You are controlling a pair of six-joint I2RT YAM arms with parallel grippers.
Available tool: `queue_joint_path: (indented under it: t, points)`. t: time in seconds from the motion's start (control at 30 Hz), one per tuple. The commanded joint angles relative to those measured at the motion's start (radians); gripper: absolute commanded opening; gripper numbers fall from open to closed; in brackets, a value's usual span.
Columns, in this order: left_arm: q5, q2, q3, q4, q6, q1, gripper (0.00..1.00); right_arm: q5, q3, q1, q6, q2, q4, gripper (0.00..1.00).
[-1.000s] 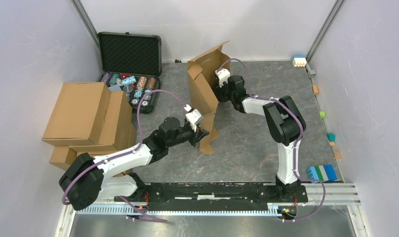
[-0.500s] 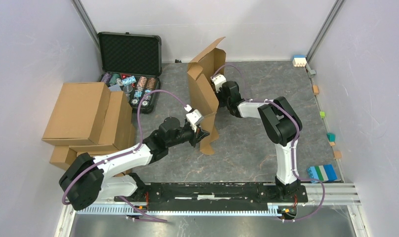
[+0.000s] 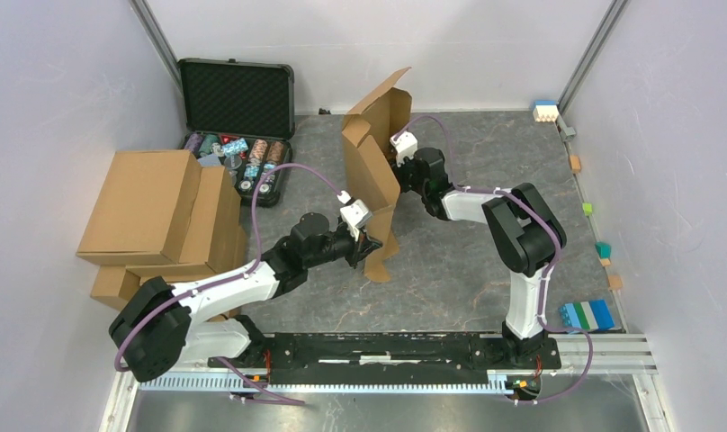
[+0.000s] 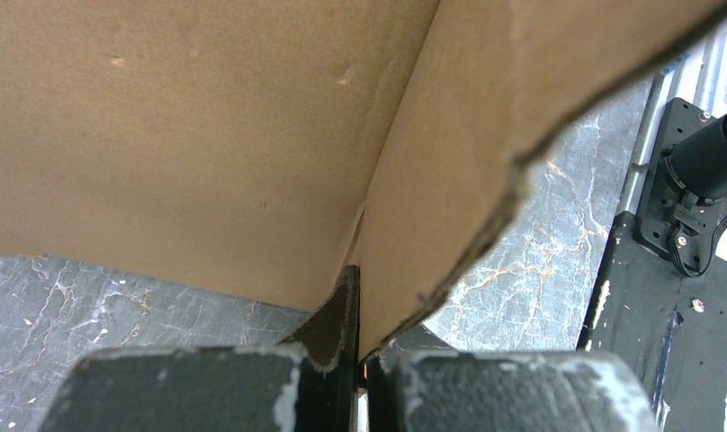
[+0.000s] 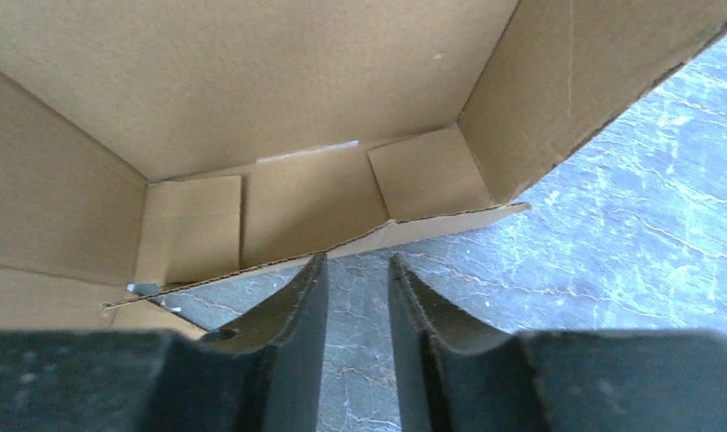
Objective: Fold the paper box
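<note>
The carton pile is to the left of my left gripper in the top view, so that gripper will next swing the box's flap toward the pile to turn the side-on box, then let go of it.
The paper box [image 3: 371, 175] is a brown cardboard sheet standing half-folded on edge in the middle of the table, its top flap [image 3: 389, 94] sticking up. My left gripper [image 3: 371, 243] is shut on a lower flap; in the left wrist view the cardboard [image 4: 207, 135] runs down into the closed left gripper [image 4: 360, 288]. My right gripper [image 3: 393, 159] sits at the box's right side, partway up. In the right wrist view the right gripper [image 5: 355, 263] is open with a narrow gap and only table between its fingers, just short of a flap edge of the box [image 5: 252, 90].
A pile of ready-made brown cartons [image 3: 157, 216] fills the left side. An open black case [image 3: 237, 108] with poker chips stands at the back left. Coloured blocks [image 3: 587, 315] lie along the right edge, and a few more [image 3: 546, 111] at the back right corner.
My right gripper has shifted slightly toward the front and its jaws have narrowed. The top flap stands a little more upright. The left arm has not moved.
</note>
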Motion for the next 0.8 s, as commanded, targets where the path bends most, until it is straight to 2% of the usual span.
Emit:
queue_joint_path:
  t: [0.0, 0.53, 0.77]
  points:
    - [0.040, 0.019, 0.011, -0.062, -0.054, 0.001, 0.02, -0.066, 0.037, 0.003, 0.018, -0.014, 0.046, 0.33]
    - [0.038, 0.029, 0.014, -0.066, -0.050, 0.001, 0.02, -0.142, 0.228, 0.003, 0.047, 0.144, -0.034, 0.20]
    - [0.039, 0.028, 0.015, -0.065, -0.051, 0.001, 0.02, -0.100, 0.102, -0.001, 0.071, 0.025, 0.053, 0.25]
